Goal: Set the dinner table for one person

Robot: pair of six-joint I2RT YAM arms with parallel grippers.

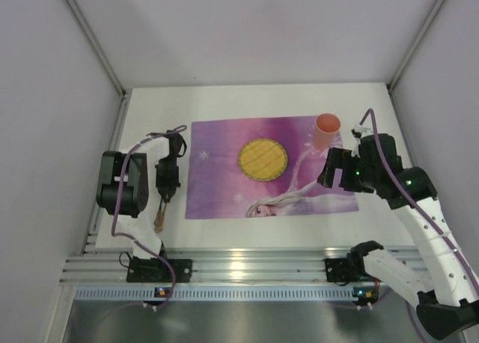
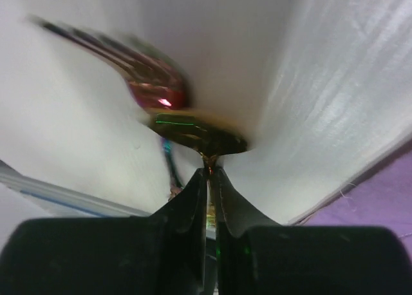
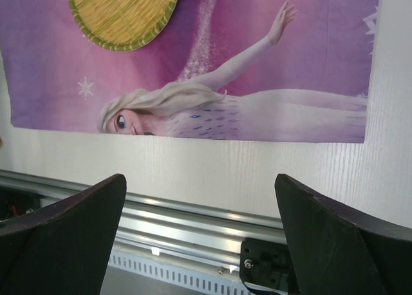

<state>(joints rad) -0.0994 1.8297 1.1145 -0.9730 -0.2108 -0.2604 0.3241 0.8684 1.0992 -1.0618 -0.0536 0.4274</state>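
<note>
I need to lift my left gripper, carry the spoon past the plate, lower it onto the part of the mat between plate (image 1: 263, 157) and cup, and let go, because that part is bare.
The white dinner table (image 1: 224, 231) carries a purple princess placemat (image 1: 224, 186) with a round yellow woven plate (image 1: 263, 157) and an orange cup (image 1: 326, 130) on it. My left gripper (image 1: 163, 199) is left of the mat and points toward the near edge. In the left wrist view it (image 2: 210, 169) is shut on the neck of a gold spoon (image 2: 199, 134), whose bowl is at the tabletop. A blurred coppery fork (image 2: 145, 76) lies just beyond the spoon. My right gripper (image 1: 325, 178) is open and empty above the mat's right end, and its wrist view shows its fingers (image 3: 77, 211) wide apart.
A silver aluminium rail (image 1: 247, 266) runs along the near edge and also shows in the right wrist view (image 3: 193, 214). Pale grey panels (image 1: 52, 96) wall the table. The mat's edge (image 2: 386, 198) lies right of the left gripper.
</note>
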